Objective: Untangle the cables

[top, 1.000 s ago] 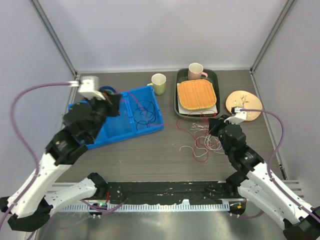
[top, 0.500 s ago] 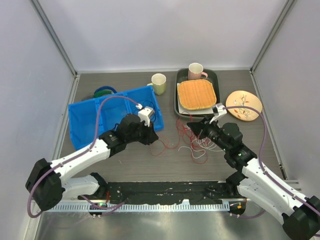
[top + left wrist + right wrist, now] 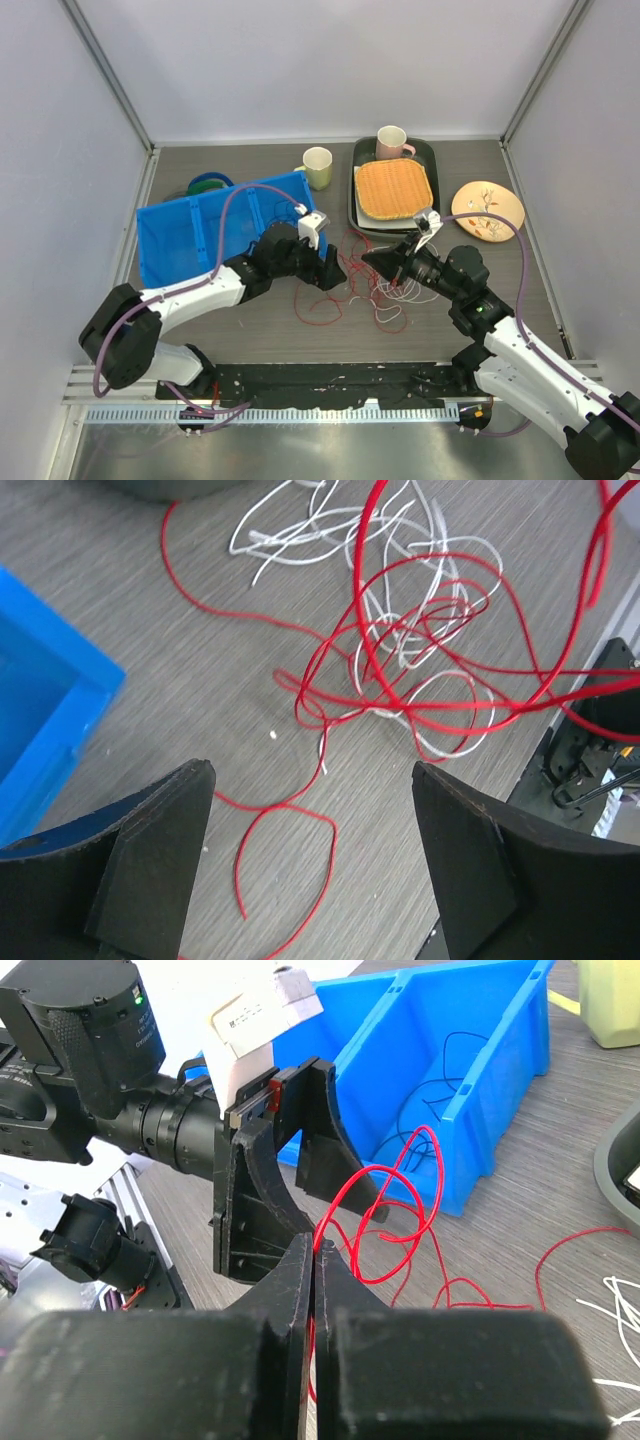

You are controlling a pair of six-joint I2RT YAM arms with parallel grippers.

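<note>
Next, my right gripper lowers toward the right in the top view and releases the red cable over the white cables, since they lie below it on that side.
Red cables (image 3: 318,300) and white cables (image 3: 408,290) lie tangled on the table's middle. My right gripper (image 3: 368,256) is shut on a red cable (image 3: 385,1220), which loops up from its tips (image 3: 315,1247). Facing it, my left gripper (image 3: 336,270) stands open low over the table, a loose red loop (image 3: 290,825) on the wood between its fingers (image 3: 150,860), touching neither. The red and white tangle (image 3: 420,650) lies just beyond. Thin dark cables (image 3: 440,1080) rest in the blue bin (image 3: 190,240).
Behind the bin sits a green-and-blue coil (image 3: 207,184). At the back are a green cup (image 3: 318,167), a dark tray (image 3: 356,205) holding a woven mat (image 3: 394,189) and a pink mug (image 3: 391,143), and a cream plate (image 3: 488,210) with a painted leaf pattern to the right.
My left arm swung from the bin to the table's middle and its gripper opened. The right gripper moved left, staying shut on the red cable, which was dragged left.
</note>
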